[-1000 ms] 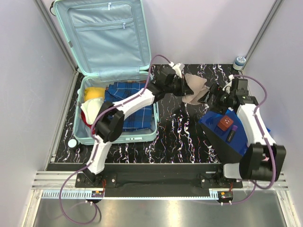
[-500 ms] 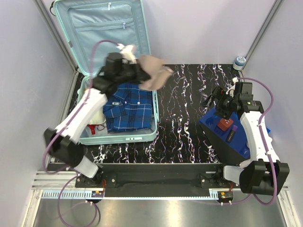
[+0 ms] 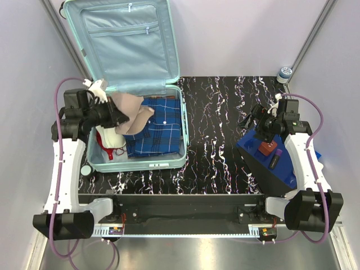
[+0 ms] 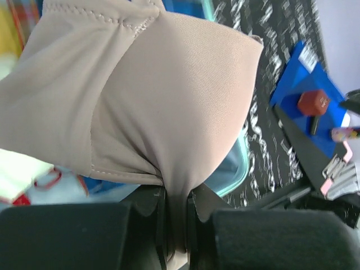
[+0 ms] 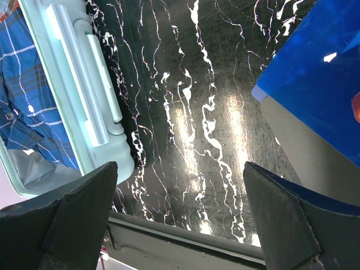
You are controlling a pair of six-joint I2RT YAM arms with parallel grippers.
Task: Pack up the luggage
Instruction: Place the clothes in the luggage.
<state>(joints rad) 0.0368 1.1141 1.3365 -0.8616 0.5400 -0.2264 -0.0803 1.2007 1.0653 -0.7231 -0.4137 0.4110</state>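
Observation:
The far corner of the luggage base lies below the left gripper, to its left in the top view, so the left gripper will go down there next and release the beige cloth clear of the plaid shirt (image 3: 160, 126).
The mint-green luggage (image 3: 178, 159) lies open at the left, its lid (image 3: 126, 39) leaning on the back wall. A blue plaid shirt (image 3: 160, 126) is spread in the base, with a white and red item (image 3: 109, 147) at its left end. My left gripper (image 3: 116, 115) is shut on a beige cloth (image 3: 134, 112) and holds it over the left part of the base. In the left wrist view the beige cloth (image 4: 169, 95) is pinched between the jaws of the left gripper (image 4: 175, 219). My right gripper (image 3: 256, 121) stands open over the table, nothing between its fingers (image 5: 73, 219).
A flat blue box (image 3: 281, 169) sits at the right with a red-brown block (image 3: 266, 148) and a purple tube (image 3: 275, 160) on it. A small jar (image 3: 285, 73) stands at the back right corner. A white round item (image 3: 85, 170) lies left of the luggage.
My left arm has swung from the table's middle to the left, carrying the beige cloth over the luggage base. The right gripper has barely moved and stays open.

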